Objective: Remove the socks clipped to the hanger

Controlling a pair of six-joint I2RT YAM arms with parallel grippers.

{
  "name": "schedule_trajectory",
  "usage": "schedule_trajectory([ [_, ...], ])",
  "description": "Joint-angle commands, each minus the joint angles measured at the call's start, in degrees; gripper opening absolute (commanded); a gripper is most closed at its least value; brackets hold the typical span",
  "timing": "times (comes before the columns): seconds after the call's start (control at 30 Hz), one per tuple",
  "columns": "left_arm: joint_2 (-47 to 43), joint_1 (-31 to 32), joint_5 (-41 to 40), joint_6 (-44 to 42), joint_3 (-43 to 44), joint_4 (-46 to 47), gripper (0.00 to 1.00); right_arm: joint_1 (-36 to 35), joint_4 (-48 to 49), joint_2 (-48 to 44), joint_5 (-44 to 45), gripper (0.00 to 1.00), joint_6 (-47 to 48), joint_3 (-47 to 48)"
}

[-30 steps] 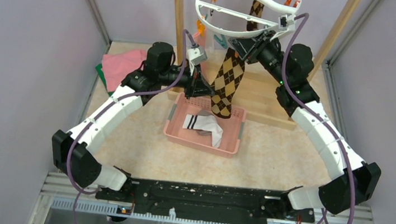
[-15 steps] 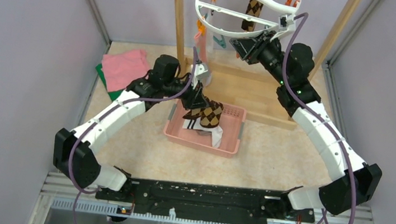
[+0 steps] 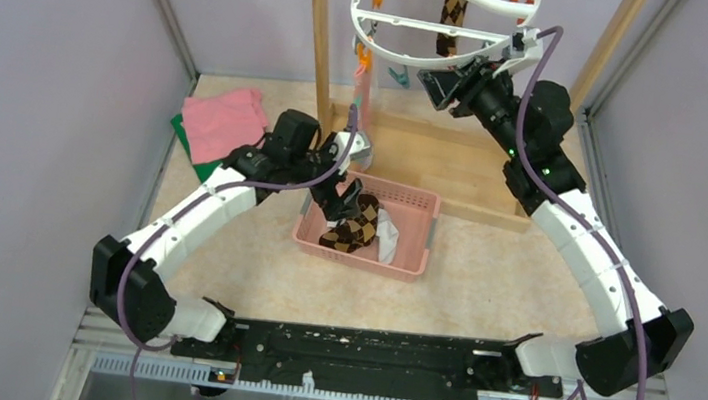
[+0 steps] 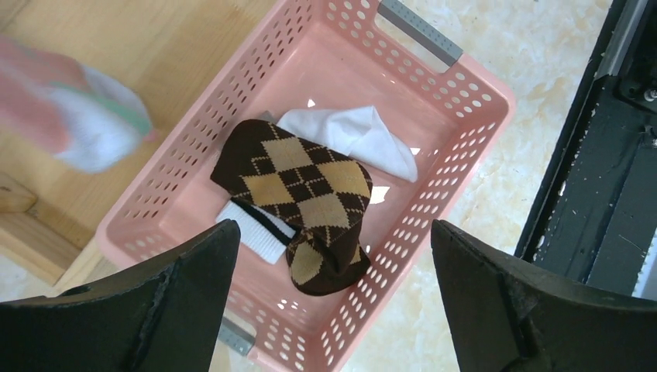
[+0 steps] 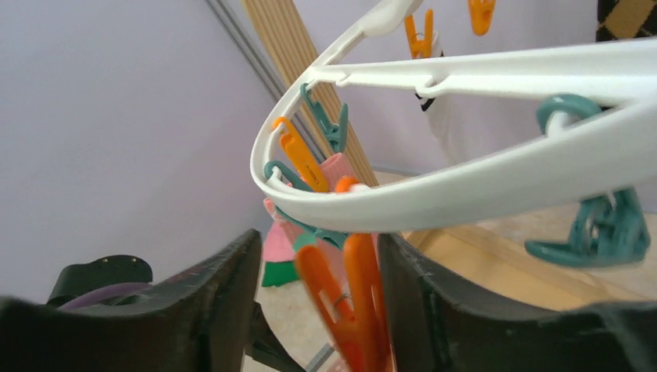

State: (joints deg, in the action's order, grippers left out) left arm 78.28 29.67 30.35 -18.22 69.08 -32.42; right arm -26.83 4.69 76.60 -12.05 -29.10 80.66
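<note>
The right gripper moves down from the hanger's rim next, then to the left in the top view onto the pink sock's side [image 3: 363, 95], since the sock still hangs clipped.
The white ring hanger [image 3: 416, 58] [image 5: 465, 186] hangs at the top. A brown-and-tan argyle sock [image 3: 450, 20] and a pink sock [image 3: 363, 85] are still clipped to it. A second argyle sock [image 3: 355, 228] [image 4: 306, 194] lies loose in the pink basket [image 3: 403, 266] [image 4: 480, 77], on top of a white sock [image 4: 356, 132] with a striped cuff. My left gripper [image 3: 342, 202] [image 4: 333, 232] hovers wide open over that basket, holding nothing. My right gripper [image 3: 444, 84] [image 5: 318, 294] is up under the hanger's rim, jaws apart, with an orange clip [image 5: 349, 302] between them.
Folded pink and green cloths [image 3: 223, 120] lie at the back left. Wooden posts [image 3: 318, 35] [image 3: 604, 47] rise on either side of the hanger from a wooden base [image 3: 454, 166] behind the basket. A teal clip [image 5: 604, 229] dangles left of my right gripper.
The argyle sock came off the hanger; my left gripper carried it down into the basket and opened, leaving it there. My right gripper's jaws widened around the orange clip.
</note>
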Motion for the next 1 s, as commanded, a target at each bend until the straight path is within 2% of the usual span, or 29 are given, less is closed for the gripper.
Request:
schedule_trajectory([
  [0.0,-5.3,-3.4,3.2,0.2,2.9,-3.7,0.99,-0.1,-0.7,-4.3,3.3,0.65,2.7,-1.2],
  [0.1,-6.7,-8.2,7.8,1.1,3.2,-5.3,0.99,-0.2,0.9,-6.9,3.7,0.78,3.3,-7.6],
  [0.23,-5.8,-15.3,11.4,1.0,7.7,-8.4,0.99,-1.7,3.0,-10.6,5.8,0.93,3.8,-16.5],
  [0.33,-4.7,-19.9,12.4,1.6,11.3,-10.2,0.99,-5.7,4.4,-11.9,9.4,0.97,5.9,-21.4],
  [0.5,-4.5,-23.7,6.9,4.7,13.8,-10.5,0.99,-13.9,10.1,-8.3,17.4,0.97,9.8,-25.9],
  [0.6,-5.2,-25.5,4.4,4.4,13.7,-9.8,0.99,-17.3,15.7,-0.6,21.3,0.98,12.7,-23.5],
  [0.73,-6.5,-28.9,7.1,4.6,14.8,-11.3,0.99,-23.6,23.6,14.3,32.1,0.99,22.0,-12.6],
  [0.87,-8.1,-33.2,10.4,3.7,15.7,-13.3,0.99,-25.2,25.0,26.1,44.6,0.98,23.6,-0.9],
  [0.97,-7.0,-34.8,11.1,2.9,17.3,-15.4,0.99,-25.3,24.9,32.4,50.0,0.92,25.2,6.0],
])
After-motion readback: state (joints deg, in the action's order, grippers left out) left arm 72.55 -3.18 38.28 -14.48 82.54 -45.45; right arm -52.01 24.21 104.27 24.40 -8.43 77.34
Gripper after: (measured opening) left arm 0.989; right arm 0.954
